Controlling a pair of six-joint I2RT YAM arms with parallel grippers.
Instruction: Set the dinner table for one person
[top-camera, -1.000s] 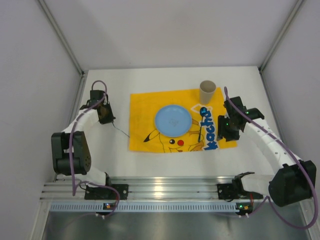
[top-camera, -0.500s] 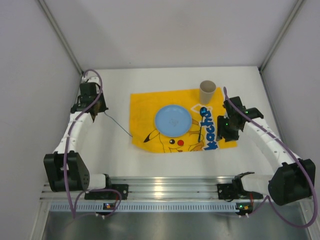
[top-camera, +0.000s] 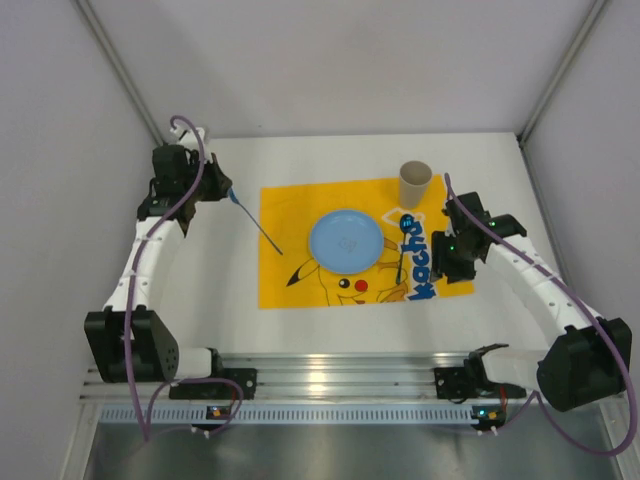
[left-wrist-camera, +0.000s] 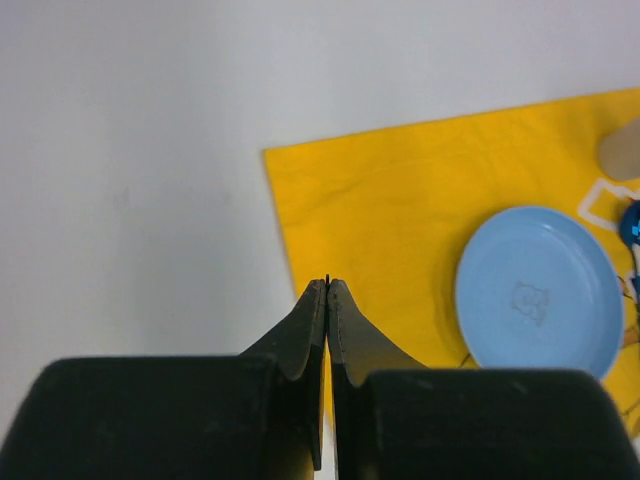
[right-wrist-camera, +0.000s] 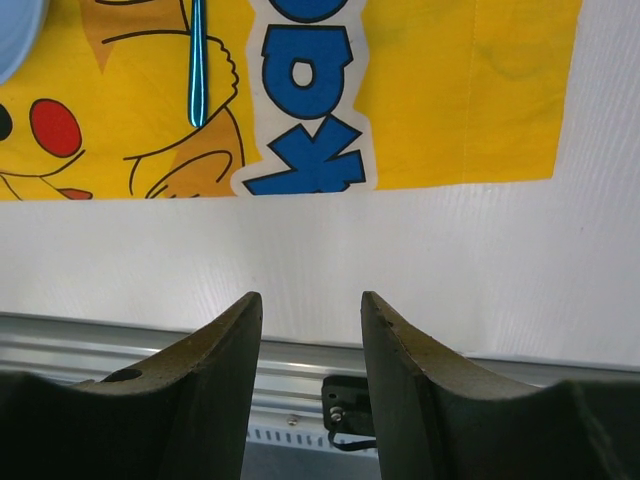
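My left gripper moves toward the plate (top-camera: 346, 240) next, turning and lowering to release the thin utensil on the mat's bare strip (top-camera: 289, 240), since it still slants across the mat's edge.
The white dinner table (top-camera: 350, 315) carries a yellow Pikachu mat (top-camera: 290, 210). On the mat sit a blue plate (top-camera: 346, 240), a tan paper cup (top-camera: 415, 183) and a blue-handled utensil (top-camera: 400, 250). My left gripper (top-camera: 222, 190) is at the far left, shut on a thin, blue-handled utensil (top-camera: 258, 225) that slants over the mat's left edge. In the left wrist view the gripper (left-wrist-camera: 327, 285) is closed, only a thin tip showing between the jaws, with the plate (left-wrist-camera: 535, 290) to the right. My right gripper (right-wrist-camera: 310, 300) is open and empty over the mat's right end (top-camera: 455, 262).
Grey panels wall the table on the left, right and back. A silver aluminium rail (top-camera: 320, 375) runs along the near edge and shows in the right wrist view (right-wrist-camera: 300, 350). Bare white tabletop (left-wrist-camera: 130, 180) lies left of the mat.
My left arm has stretched out toward the far left corner, carrying the thin utensil away from the near side; its free end now lies over the mat's left part. The right arm has barely moved.
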